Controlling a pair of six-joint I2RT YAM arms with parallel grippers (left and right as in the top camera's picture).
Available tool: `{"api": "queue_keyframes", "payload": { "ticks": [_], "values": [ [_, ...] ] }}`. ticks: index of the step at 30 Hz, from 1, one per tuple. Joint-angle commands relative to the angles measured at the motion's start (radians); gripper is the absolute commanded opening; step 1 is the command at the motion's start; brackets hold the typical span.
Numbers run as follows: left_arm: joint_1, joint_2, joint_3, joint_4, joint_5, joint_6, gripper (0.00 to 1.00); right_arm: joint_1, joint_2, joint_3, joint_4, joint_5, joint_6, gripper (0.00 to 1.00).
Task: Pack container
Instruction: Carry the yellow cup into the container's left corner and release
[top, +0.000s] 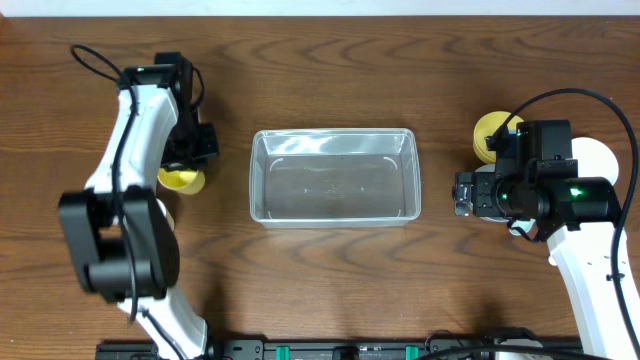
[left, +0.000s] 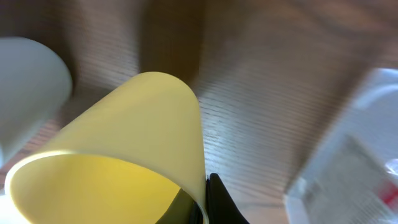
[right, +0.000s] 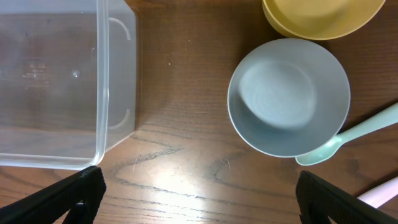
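My left gripper will next lift the yellow cup (top: 182, 180) and then lower it into the end of the clear container nearest the white object, because that end is empty.
The clear container (top: 264, 180) stands empty at the table's middle. Its corner shows in the left wrist view (left: 354, 168) and in the right wrist view (right: 115, 74). My left gripper (top: 192, 158) is left of it, shut on the wall of a yellow cup (top: 182, 180). In the left wrist view the cup (left: 124, 137) is tilted, with its rim pinched between the fingers (left: 202, 202). My right gripper (top: 463, 193) is open and empty just right of the container, over bare wood (right: 199, 199).
A yellow bowl (top: 490, 128) (right: 323, 15) and a pale grey-blue bowl (right: 288, 96) sit on the right, with a mint spoon (right: 348, 137) beside them. A white rounded object (left: 31, 81) lies beside the yellow cup.
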Motion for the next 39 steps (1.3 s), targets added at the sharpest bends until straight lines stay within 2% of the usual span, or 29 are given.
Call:
{"api": "queue_keyframes", "payload": {
  "ticks": [1,6,8,11,16,29,39],
  "values": [
    [-0.05,-0.134,0.052,-0.006,-0.011,0.013,0.06,-0.006,0.001,0.023,0.0,0.003,-0.017,0.99],
    [-0.19,-0.285,0.066,0.017,-0.008,0.014,0.06,-0.006,0.001,0.023,0.001,0.003,-0.016,0.99],
    [-0.288,-0.323,0.066,0.037,-0.008,0.058,0.06,-0.006,0.001,0.023,0.004,0.003,-0.016,0.99],
    [-0.416,-0.324,0.063,0.053,-0.008,0.086,0.06,-0.006,0.001,0.023,0.004,0.003,-0.016,0.99],
    [-0.542,-0.261,0.05,0.068,-0.012,0.119,0.06,-0.006,0.001,0.023,0.002,0.003,-0.016,0.99],
    [-0.54,-0.03,0.047,0.064,-0.012,0.119,0.06,-0.006,0.001,0.023,-0.002,0.003,-0.016,0.99],
    [-0.473,0.106,0.047,0.069,-0.011,0.119,0.06,-0.006,0.001,0.023,-0.002,0.003,-0.017,0.99]
  ]
}}
